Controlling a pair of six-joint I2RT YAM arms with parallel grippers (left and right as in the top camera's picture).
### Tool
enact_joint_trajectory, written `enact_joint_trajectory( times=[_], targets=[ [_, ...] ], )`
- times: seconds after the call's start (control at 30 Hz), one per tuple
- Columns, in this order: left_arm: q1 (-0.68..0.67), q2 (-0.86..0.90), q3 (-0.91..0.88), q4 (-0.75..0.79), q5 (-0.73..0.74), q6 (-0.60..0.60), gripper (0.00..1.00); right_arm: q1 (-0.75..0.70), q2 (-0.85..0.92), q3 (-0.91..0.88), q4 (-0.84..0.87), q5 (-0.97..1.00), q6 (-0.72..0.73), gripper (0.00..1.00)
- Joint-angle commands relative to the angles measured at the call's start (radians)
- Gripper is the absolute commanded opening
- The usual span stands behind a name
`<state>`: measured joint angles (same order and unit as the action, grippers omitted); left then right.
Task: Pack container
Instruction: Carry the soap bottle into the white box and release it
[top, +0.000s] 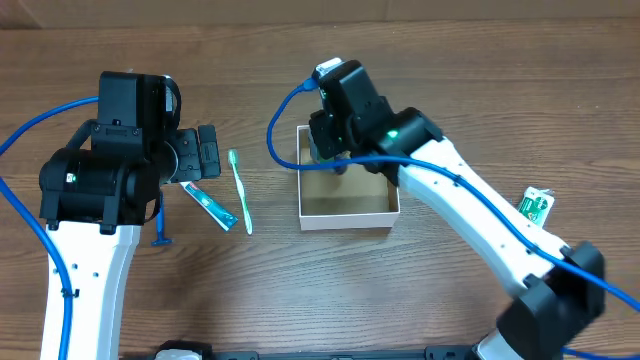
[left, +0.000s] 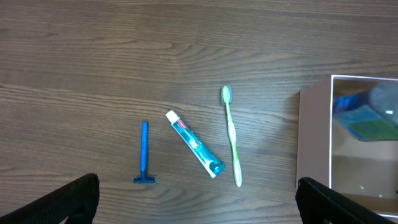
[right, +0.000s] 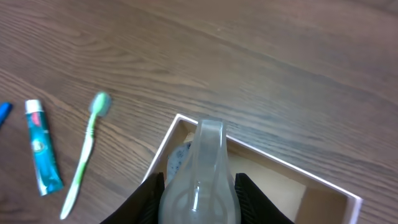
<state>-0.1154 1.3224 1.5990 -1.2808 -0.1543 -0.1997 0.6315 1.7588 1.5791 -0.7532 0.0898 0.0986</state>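
My right gripper moves down into the box's far corner on the toothbrush's side next and releases the translucent whitish bottle (right: 202, 162).
The container (top: 345, 222) is a small square cardboard box with white walls and a brown inside, at the table's middle. It also shows in the left wrist view (left: 314, 137) and the right wrist view (right: 280, 161). My right gripper (top: 335, 150) (right: 199, 199) is shut on a translucent whitish bottle (right: 202, 162) over the box's far-left corner. My left gripper (top: 208, 152) (left: 199, 208) is open and empty above the table, left of the box. A green toothbrush (top: 241, 190) (left: 232, 137) (right: 84, 155) lies between it and the box.
A toothpaste tube (top: 210, 206) (left: 194, 144) (right: 42, 146) and a blue razor (top: 160, 225) (left: 145, 152) lie left of the toothbrush. A green and white packet (top: 535, 207) lies at the far right. A grey speckled thing (right: 177, 155) shows dimly in the box's corner.
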Motion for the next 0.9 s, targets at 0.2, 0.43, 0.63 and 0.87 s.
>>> enact_joint_trajectory(
  times=[0.2,0.43,0.63,0.87],
  targets=[
    [0.004,0.002,0.006,-0.002,-0.002,0.019,1.0,-0.005,0.061,0.03,0.026,0.032,0.036,0.04],
    [0.004,0.002,0.006,-0.003,-0.002,0.019,1.0,-0.005,0.061,0.031,0.033,0.032,0.036,0.04],
    [0.004,0.002,0.006,-0.003,-0.002,0.019,1.0,-0.005,0.061,0.031,0.035,0.032,0.036,0.34],
    [0.004,0.002,0.006,-0.003,-0.003,0.02,1.0,-0.005,0.061,0.031,0.035,0.032,0.035,0.64]
  ],
)
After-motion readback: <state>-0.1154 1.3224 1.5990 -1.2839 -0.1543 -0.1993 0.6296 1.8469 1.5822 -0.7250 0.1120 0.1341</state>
